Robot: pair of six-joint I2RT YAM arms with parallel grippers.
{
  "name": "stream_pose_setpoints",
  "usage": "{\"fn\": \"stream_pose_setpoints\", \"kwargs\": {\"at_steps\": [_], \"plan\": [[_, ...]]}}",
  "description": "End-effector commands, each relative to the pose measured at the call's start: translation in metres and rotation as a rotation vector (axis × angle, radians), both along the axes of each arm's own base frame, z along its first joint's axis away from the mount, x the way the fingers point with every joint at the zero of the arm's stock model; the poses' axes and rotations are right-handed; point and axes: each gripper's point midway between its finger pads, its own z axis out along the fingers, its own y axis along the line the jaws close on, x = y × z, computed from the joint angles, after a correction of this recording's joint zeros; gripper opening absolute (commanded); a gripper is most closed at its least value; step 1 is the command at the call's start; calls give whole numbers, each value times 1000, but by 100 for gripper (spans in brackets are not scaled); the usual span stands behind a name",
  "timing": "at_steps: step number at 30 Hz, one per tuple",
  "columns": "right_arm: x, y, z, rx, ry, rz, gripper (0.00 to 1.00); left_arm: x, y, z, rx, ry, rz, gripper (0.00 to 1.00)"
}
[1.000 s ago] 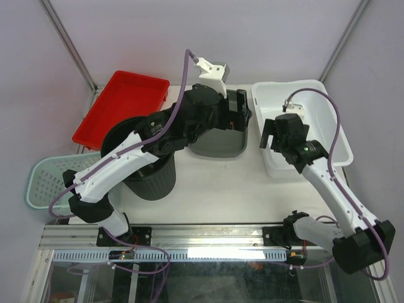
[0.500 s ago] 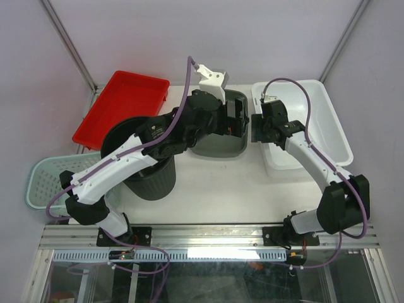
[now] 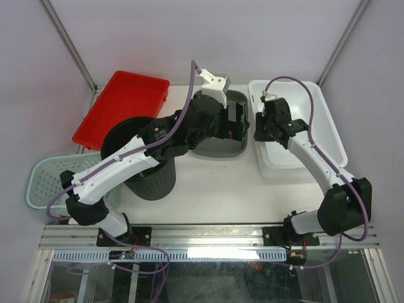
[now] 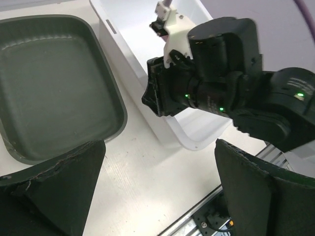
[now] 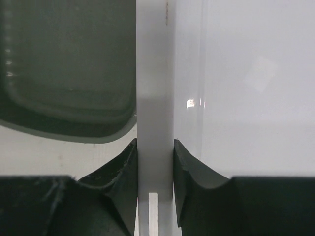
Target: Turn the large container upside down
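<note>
The container still stands open side up. My right gripper lifts the container's rim next, turns it over toward the container's opposite rim (image 3: 332,123), then releases.
The large container (image 3: 315,129) is a white rectangular bin standing open side up at the right of the table. My right gripper (image 3: 260,134) is shut on its left rim (image 5: 155,98). In the right wrist view the two black pads (image 5: 123,169) press that white wall from either side, around my right gripper (image 5: 155,162). My left gripper (image 3: 236,120) hovers over the dark green tray (image 3: 218,144), wide open and holding nothing. In the left wrist view my left gripper (image 4: 157,191) frames bare table, with the white container (image 4: 138,49) and the right wrist beyond.
The dark green tray (image 4: 49,83) lies directly left of the white container, a narrow gap between them. A black bucket (image 3: 142,173) stands under the left arm. A red tray (image 3: 120,107) and a pale green basket (image 3: 44,183) sit at the far left.
My right gripper swung left from over the container's inside to its left rim and closed on it. The container shifted slightly left. The left arm barely moved.
</note>
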Motion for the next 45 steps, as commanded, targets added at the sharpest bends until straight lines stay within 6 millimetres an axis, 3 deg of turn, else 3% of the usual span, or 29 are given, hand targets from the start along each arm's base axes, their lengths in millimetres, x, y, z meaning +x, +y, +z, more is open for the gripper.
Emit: {"fn": "stream_pose_setpoints", "kwargs": {"at_steps": [1,11,16,18,24,33,41,45], "plan": [[5,37,101,263,-219,70,0,-4,4,33,-109,-33,-13,99],[-27,53,200,549,-375,100,0,-7,8,41,-134,-39,-13,99],[-37,44,237,656,-459,53,0,-9,10,42,-141,-42,-16,99],[-37,34,241,667,-482,10,0,-9,9,41,-142,-39,-20,99],[-37,4,238,762,-506,-82,0,-11,9,40,-145,-33,-29,99],[-33,-49,223,1116,-449,-141,0,-13,7,37,-152,-24,-38,99],[-35,-93,197,1218,-414,-224,0,-13,0,32,-148,-14,-58,99],[-31,-110,174,1228,-380,-284,0,-13,-4,29,-146,-7,-66,99]]}}
